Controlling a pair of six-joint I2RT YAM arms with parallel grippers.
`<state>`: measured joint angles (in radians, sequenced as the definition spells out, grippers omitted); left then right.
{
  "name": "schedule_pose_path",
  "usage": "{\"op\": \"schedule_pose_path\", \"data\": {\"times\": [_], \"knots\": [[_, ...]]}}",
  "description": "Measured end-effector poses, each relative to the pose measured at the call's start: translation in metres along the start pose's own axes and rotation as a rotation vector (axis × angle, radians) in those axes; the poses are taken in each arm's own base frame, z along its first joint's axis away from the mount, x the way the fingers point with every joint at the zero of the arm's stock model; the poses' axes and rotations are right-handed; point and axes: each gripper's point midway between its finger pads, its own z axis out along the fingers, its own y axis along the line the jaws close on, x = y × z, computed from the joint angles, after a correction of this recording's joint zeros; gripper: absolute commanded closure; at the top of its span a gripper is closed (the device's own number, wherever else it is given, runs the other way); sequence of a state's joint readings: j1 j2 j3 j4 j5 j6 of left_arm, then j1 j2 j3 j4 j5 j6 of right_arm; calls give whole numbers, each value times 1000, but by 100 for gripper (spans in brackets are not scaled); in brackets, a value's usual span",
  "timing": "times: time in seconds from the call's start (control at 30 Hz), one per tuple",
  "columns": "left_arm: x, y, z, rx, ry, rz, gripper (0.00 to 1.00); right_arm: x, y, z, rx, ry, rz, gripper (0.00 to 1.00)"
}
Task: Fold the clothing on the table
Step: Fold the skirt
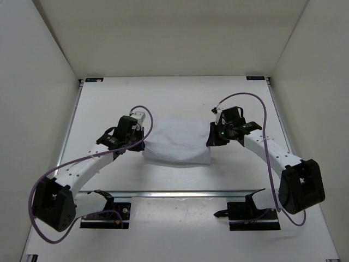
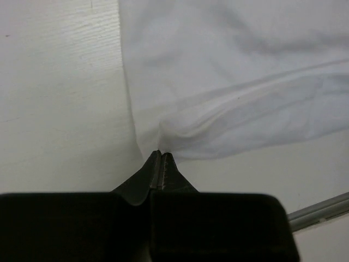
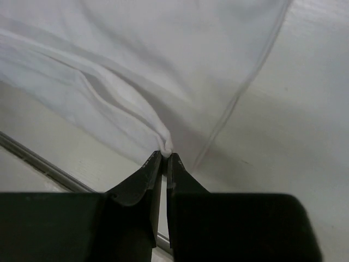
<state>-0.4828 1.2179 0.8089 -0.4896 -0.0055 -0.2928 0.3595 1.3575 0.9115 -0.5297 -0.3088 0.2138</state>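
Observation:
My right gripper carries the clothing's pinched edge outward to the clothing's far edge (image 1: 205, 121) next and releases it, since that far edge lies outward of the gripper.
The white clothing (image 1: 178, 143) lies mostly on the middle of the table (image 1: 180, 98), with its near edge lifted between my two grippers. My left gripper (image 1: 143, 143) is shut on its left edge. In the left wrist view the jaws (image 2: 162, 154) pinch a bunched fold of the clothing (image 2: 240, 82). My right gripper (image 1: 211, 137) is shut on the right edge. From the right wrist camera, a small tuft of the clothing (image 3: 136, 65) sits between the tips of the gripper (image 3: 165, 154).
A metal rail (image 1: 180, 192) runs across the table just in front of the cloth, near the arm bases. White enclosure walls (image 1: 32, 82) stand on the left, right and back. Purple cables (image 1: 98, 158) loop along both arms.

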Motion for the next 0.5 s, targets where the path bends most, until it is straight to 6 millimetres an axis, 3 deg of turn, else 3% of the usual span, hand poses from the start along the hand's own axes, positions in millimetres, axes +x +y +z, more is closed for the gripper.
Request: {"op": "schedule_pose_path", "data": {"times": [0.1,0.17,0.33,0.5], "knots": [[-6,11,-11,-10,-51,-52,100,-19,11,-5,-41,-71,-12,100],[-15,20,-7,-28,-73,-79,100,-35,12,-1,-55,-90,-11,100],[-35,35,25,-73,-31,-91,100,-70,2,24,-50,-104,-8,100],[-86,27,62,-59,-49,-49,100,-90,-26,37,-19,-125,39,100]]}}
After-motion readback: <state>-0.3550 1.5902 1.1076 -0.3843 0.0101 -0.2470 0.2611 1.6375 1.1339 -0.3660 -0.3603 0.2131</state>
